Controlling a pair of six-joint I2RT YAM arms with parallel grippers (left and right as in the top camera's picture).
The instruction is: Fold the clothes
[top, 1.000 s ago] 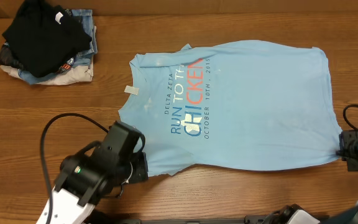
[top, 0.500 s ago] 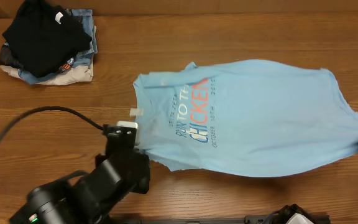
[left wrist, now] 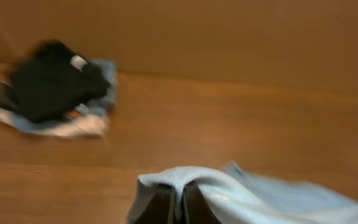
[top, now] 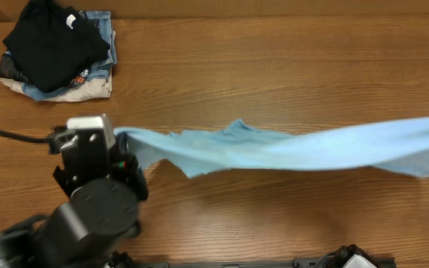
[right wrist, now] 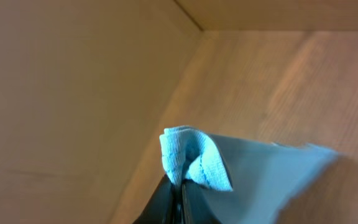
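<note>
The T-shirt [top: 289,152] hangs stretched in the air. The left gripper moves outward and down next and releases the shirt's corner on bare tabletop beside the folded pile.
The light sky-blue T-shirt [top: 289,152] hangs stretched in the air as a long band across the table, from left to the right edge of the overhead view. My left gripper [left wrist: 180,202] is shut on its left corner; the cloth drapes over both fingers in the left wrist view [left wrist: 241,193]. The left arm [top: 95,201] is high and close to the overhead camera. My right gripper [right wrist: 182,186] is shut on a bunched corner of the shirt [right wrist: 194,158]. It is outside the overhead view. The lettering is hidden.
A pile of folded clothes with a black garment [top: 51,45] on top, over denim and beige pieces, lies at the back left; it also shows in the left wrist view [left wrist: 51,87]. A black cable [top: 13,135] runs from the left edge. A raised wooden wall [right wrist: 73,93] borders the table.
Both grippers have lifted the shirt off the table. It went from lying flat with its print up to hanging as a taut band. The left arm rose toward the camera; the right left the overhead view.
</note>
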